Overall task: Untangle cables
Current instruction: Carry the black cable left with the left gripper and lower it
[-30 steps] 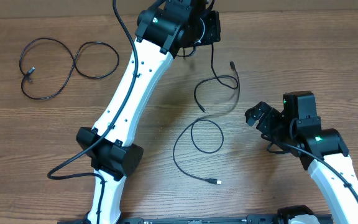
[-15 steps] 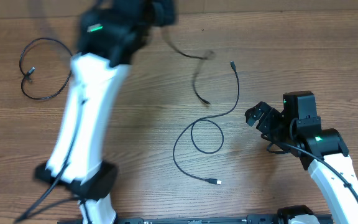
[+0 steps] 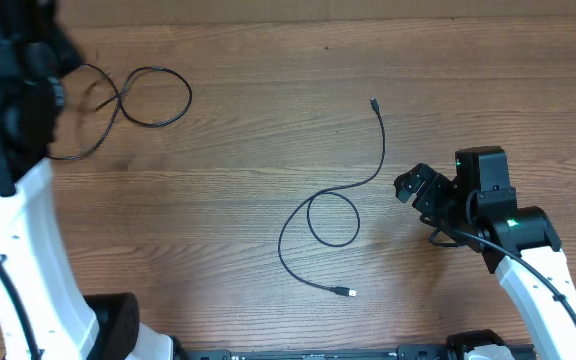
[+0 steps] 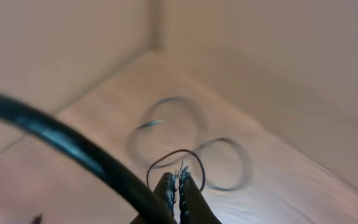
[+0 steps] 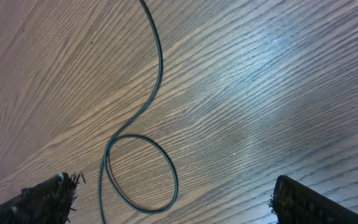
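Note:
I need to pull my left gripper back to the left in the overhead view next, and then lower it beside the loops of the second cable on the tabletop.
One thin black cable (image 3: 318, 215) lies mid-table in a loop, with plug ends at the far side (image 3: 373, 103) and the near side (image 3: 348, 292). A second cable (image 3: 153, 95) lies in loops at the far left; it shows blurred in the left wrist view (image 4: 225, 165). My left gripper (image 4: 180, 180) is shut, with a thin black cable loop (image 4: 194, 158) at its tips, held above the left cable. In the overhead view the left arm (image 3: 13, 100) hides its jaws. My right gripper (image 3: 413, 185) is open and empty, just right of the middle cable's loop (image 5: 142, 174).
The left arm's own thick black cable (image 4: 73, 149) crosses the left wrist view. A beige wall (image 4: 260, 56) rises behind the table's far left corner. The left arm's white link (image 3: 18, 270) stretches along the table's left side.
My left arm has swung fast from the far centre to the far left, dragging a cable away from the middle. The middle cable and the right arm have not moved.

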You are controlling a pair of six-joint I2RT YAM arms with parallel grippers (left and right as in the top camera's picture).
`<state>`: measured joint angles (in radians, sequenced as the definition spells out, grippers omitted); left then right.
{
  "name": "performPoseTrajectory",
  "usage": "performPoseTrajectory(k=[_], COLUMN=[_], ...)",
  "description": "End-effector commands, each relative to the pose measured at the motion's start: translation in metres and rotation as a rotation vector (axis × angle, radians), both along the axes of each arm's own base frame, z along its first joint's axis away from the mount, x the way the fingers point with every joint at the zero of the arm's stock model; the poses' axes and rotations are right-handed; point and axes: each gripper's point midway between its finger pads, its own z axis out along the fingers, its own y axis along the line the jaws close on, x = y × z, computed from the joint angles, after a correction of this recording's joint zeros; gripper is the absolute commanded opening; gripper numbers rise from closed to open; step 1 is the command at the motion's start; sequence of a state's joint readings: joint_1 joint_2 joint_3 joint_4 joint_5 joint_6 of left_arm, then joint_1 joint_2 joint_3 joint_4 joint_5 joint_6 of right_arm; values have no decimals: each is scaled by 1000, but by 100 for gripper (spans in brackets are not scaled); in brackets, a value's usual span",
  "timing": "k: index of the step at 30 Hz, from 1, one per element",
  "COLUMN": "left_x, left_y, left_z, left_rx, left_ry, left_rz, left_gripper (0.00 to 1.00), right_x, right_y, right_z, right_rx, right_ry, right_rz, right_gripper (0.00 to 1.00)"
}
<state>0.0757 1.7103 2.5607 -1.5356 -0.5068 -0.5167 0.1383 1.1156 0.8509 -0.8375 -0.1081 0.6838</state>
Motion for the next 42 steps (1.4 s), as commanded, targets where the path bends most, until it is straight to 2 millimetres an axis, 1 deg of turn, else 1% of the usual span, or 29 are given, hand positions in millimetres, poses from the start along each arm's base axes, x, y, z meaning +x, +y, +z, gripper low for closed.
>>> performPoseTrajectory(k=[1,6,10,14,16,21,26,27,29,31,35,39,40,41,42], left_x=[-32,-66,-87,-92,-91,-79,-82,-82,-75,-67,-50,-38,-34,-33,-32], left_y=[56,122,162,191,199,217,240,245,250,253,252,244,242,241,239], left_z=[0,-9,-25,-47,-56,-86,-106,-112,-129,-145,-186,-225,-241,-246,-259], left_rx=[-19,-38,-85,-165,-192,-212,-149,-139,-157,-188,-284,-398,-440,-453,-479], left_ry=[-35,-26,-5,15,27,108,203,226,263,290,361,427,457,470,502], left_rz=[271,498,609,653,660,674,761,775,771,755,709,675,660,657,651], left_gripper=[4,4,4,4,4,4,4,4,4,4,4,4,4,4,4], right_x=[5,5,5,5,5,5,5,5,5,5,5,5,5,5,5], right_y=[2,2,2,2,2,2,2,2,2,2,2,2,2,2,2], right_z=[9,9,9,9,9,9,9,9,9,9,9,9,9,9,9], right_rx=[6,6,6,6,6,6,6,6,6,6,6,6,6,6,6], right_ry=[-27,-27,-27,-27,-27,-27,-27,-27,-27,-27,-27,-27,-27,-27,-27], right_rz=[9,9,9,9,9,9,9,9,9,9,9,9,9,9,9], right_gripper=[100,100,100,100,100,100,100,100,100,100,100,100,100,100,100])
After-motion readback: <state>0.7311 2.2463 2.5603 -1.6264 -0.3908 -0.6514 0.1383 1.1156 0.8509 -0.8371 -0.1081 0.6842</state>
